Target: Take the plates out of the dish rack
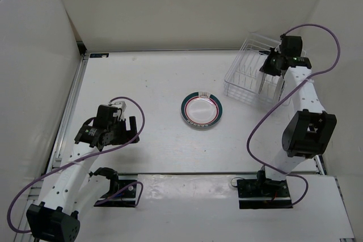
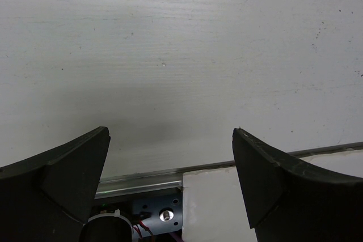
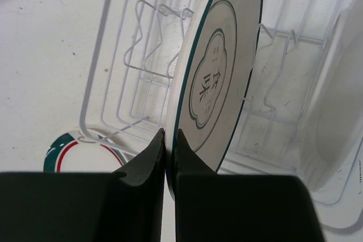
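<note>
I will next lift the white plate with my right gripper, carry it left in the top view past the green-rimmed plate, and lower it onto empty table.
The white wire dish rack (image 1: 244,75) stands at the far right of the table. My right gripper (image 1: 271,66) is over it, shut on the rim of a white plate with a thin dark rim and a central drawing (image 3: 218,77), which stands on edge among the rack wires (image 3: 153,55). The plate with a green rim and red ring (image 1: 202,110) lies flat on the table's middle; its edge shows in the right wrist view (image 3: 68,151). My left gripper (image 1: 116,131) is open and empty over bare table at the near left; it also shows in the left wrist view (image 2: 170,134).
White walls close the table on the left, back and right. A metal rail (image 2: 142,179) runs along the table's near edge, with the arm bases beyond it. The right arm's purple cable (image 1: 326,60) loops above the rack.
</note>
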Controlling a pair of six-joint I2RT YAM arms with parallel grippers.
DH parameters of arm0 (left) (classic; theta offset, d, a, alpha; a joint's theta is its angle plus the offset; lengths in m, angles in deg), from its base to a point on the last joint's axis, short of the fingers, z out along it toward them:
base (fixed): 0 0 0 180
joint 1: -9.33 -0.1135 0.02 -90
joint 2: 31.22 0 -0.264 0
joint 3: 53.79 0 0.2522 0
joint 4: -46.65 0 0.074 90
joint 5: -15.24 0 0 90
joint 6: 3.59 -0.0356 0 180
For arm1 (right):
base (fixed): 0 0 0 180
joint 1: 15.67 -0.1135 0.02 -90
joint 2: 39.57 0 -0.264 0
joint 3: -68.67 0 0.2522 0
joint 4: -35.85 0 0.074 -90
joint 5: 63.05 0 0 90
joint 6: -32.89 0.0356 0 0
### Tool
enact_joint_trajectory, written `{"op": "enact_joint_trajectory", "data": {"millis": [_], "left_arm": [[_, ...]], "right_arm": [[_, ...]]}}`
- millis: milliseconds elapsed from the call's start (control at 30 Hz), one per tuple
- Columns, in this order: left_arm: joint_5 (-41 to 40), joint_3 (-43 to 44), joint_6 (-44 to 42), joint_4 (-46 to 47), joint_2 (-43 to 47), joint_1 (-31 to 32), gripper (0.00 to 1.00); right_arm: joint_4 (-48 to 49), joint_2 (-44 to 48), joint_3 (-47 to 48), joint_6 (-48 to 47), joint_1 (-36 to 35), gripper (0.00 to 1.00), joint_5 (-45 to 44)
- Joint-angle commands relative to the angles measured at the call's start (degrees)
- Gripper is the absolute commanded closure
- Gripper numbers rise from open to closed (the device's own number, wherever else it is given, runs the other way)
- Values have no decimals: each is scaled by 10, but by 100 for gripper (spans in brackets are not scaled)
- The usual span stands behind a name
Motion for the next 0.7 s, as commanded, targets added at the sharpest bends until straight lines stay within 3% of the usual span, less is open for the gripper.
{"op": "enact_joint_trajectory", "data": {"millis": [0,267,500,667], "left_arm": [[11,4,2,10,2,0,0],[10,3,2,10,3,1,0],[3,6,3,9,11,0,0],[-4,4,5,9,19,1,0]], "right_arm": [[0,69,45,-13,4,100,-39],[-19,112,87,-19,-13,100,-36],[-23,147,108,-25,-46,100,36],[-31,137,116,-22,-146,100,101]]}}
